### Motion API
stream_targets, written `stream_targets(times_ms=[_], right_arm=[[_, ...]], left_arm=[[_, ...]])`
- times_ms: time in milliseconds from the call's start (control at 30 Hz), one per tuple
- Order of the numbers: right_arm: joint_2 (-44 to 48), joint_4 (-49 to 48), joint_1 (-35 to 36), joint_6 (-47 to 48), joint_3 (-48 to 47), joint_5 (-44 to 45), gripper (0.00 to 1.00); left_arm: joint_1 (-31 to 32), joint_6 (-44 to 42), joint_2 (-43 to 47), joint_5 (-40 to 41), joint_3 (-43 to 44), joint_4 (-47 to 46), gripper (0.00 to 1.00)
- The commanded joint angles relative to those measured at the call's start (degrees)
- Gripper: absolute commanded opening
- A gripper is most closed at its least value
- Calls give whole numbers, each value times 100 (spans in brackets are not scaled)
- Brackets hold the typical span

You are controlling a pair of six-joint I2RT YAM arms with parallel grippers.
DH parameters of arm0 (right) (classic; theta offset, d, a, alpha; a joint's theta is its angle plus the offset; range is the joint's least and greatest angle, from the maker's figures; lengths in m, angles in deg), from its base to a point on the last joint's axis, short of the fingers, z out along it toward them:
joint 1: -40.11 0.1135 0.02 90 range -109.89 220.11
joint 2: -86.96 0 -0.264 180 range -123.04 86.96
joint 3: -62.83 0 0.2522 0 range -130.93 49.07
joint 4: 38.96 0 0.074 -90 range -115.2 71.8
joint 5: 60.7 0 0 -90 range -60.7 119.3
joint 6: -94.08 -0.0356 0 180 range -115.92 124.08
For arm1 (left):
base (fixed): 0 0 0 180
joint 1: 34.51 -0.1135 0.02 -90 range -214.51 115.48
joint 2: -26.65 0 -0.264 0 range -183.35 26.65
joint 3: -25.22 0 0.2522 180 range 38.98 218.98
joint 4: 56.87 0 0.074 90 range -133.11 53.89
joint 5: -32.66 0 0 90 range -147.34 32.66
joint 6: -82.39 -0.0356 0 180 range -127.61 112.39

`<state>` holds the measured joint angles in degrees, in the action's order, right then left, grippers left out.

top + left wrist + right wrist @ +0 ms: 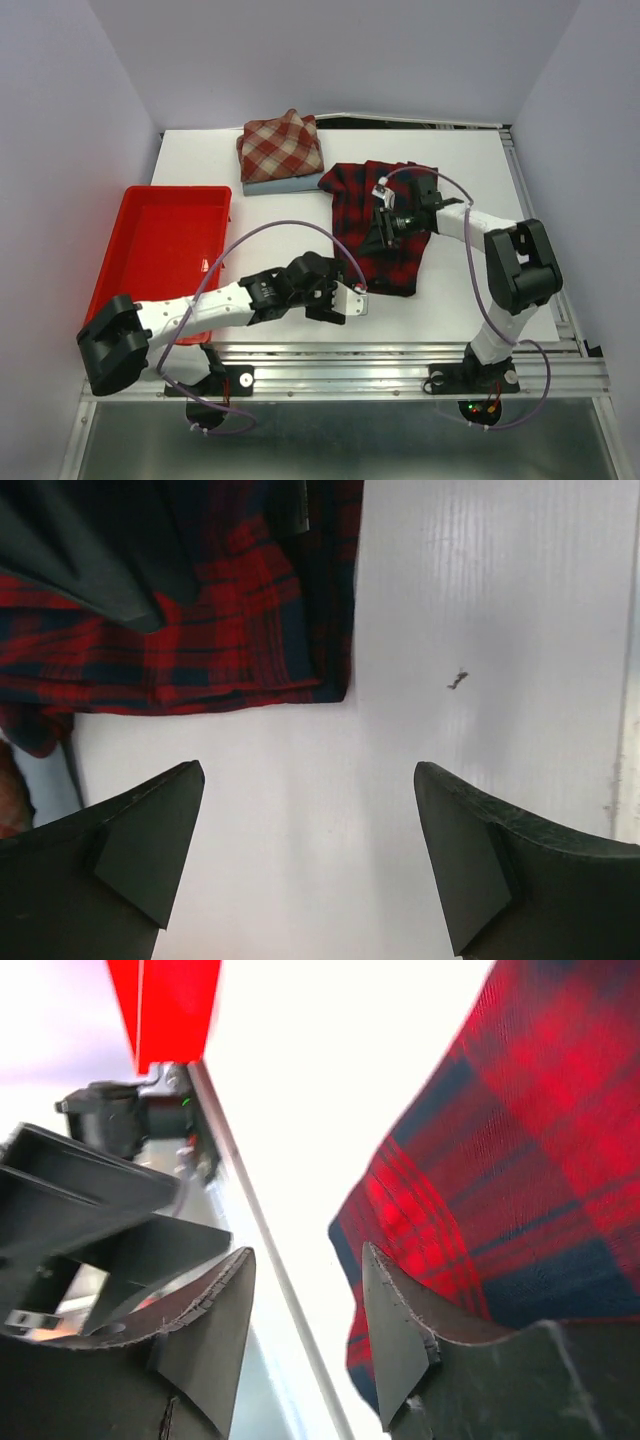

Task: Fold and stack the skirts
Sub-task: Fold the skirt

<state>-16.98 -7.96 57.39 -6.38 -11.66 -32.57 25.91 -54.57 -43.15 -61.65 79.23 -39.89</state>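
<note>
Next, the left gripper slides to the right in the top view onto the plaid skirt's near edge, since that edge lies past the gripper's fingers on that side.
The red and navy plaid skirt [390,240] lies partly folded right of the table's middle. My right gripper [385,230] hovers over its left part. In the right wrist view its jaws [308,1252] stand apart with nothing between them, and the plaid skirt [520,1160] lies to the right behind one finger. My left gripper [358,300] is wide open just off the skirt's near left corner, with bare table between its fingers [308,770] and the plaid skirt [200,630] beyond. The folded check skirt [280,145] rests on the light blue skirt [270,184] at the back.
A red plastic tray [165,240] sits at the left side of the white table [460,160]. A metal rail [400,352] runs along the near edge. A small dark speck [458,681] lies on the table.
</note>
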Motion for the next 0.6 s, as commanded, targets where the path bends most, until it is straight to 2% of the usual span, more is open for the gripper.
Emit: stream_targets(times_ms=[0, 167, 333, 567], right_arm=[[550, 1122, -23, 983, -440, 815, 52], [621, 1151, -23, 1494, -211, 1528, 51], [50, 1089, -23, 1678, -431, 1230, 46], [-890, 1089, -23, 1811, -405, 1019, 39]], left_arm=[[66, -1262, -156, 274, -122, -902, 99], [92, -2097, -543, 308, -597, -1894, 99], [101, -2642, -982, 194, -817, -2431, 99], [110, -2784, -2123, 756, -844, -3538, 99]])
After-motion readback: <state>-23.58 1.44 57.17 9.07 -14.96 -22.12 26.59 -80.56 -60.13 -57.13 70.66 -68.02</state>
